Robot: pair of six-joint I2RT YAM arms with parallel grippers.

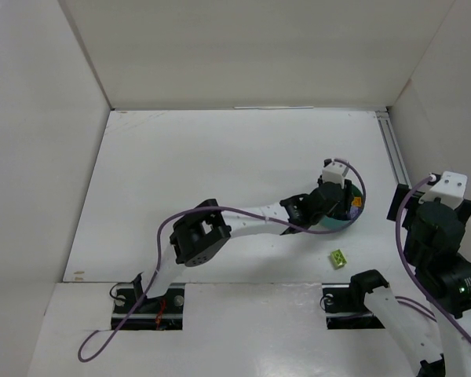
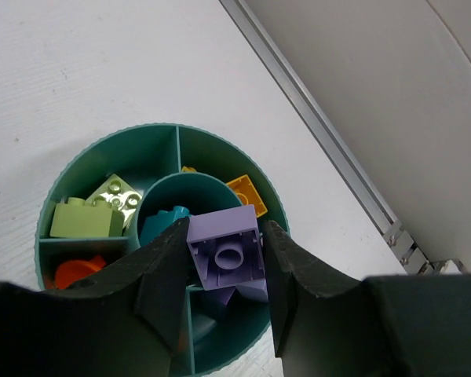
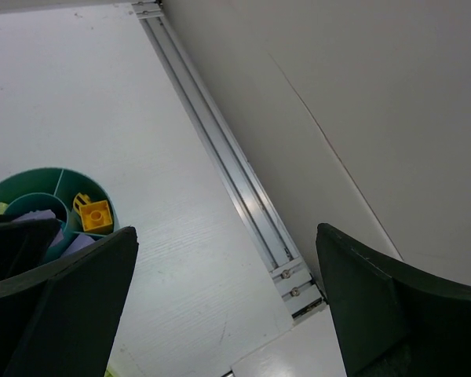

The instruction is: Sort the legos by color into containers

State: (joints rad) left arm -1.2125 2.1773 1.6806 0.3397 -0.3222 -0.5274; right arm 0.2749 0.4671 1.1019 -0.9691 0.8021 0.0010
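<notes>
The brick in my left gripper goes back over the bowl's section with the purple pieces next and is released there, since its color matches those pieces.
The round teal bowl sits right of the table's middle. In the left wrist view the bowl holds pale green bricks, an orange-red piece, a yellow brick and a teal piece in its central cup. My left gripper is shut on a purple brick, held studs down just above the bowl, over a compartment with other purple pieces. A pale green brick lies on the table in front of the bowl. My right gripper is open and empty, raised to the right of the bowl.
An aluminium rail runs along the table's right edge at the foot of the white side wall. White walls enclose the table at the back and left. The left arm stretches across the near middle of the table.
</notes>
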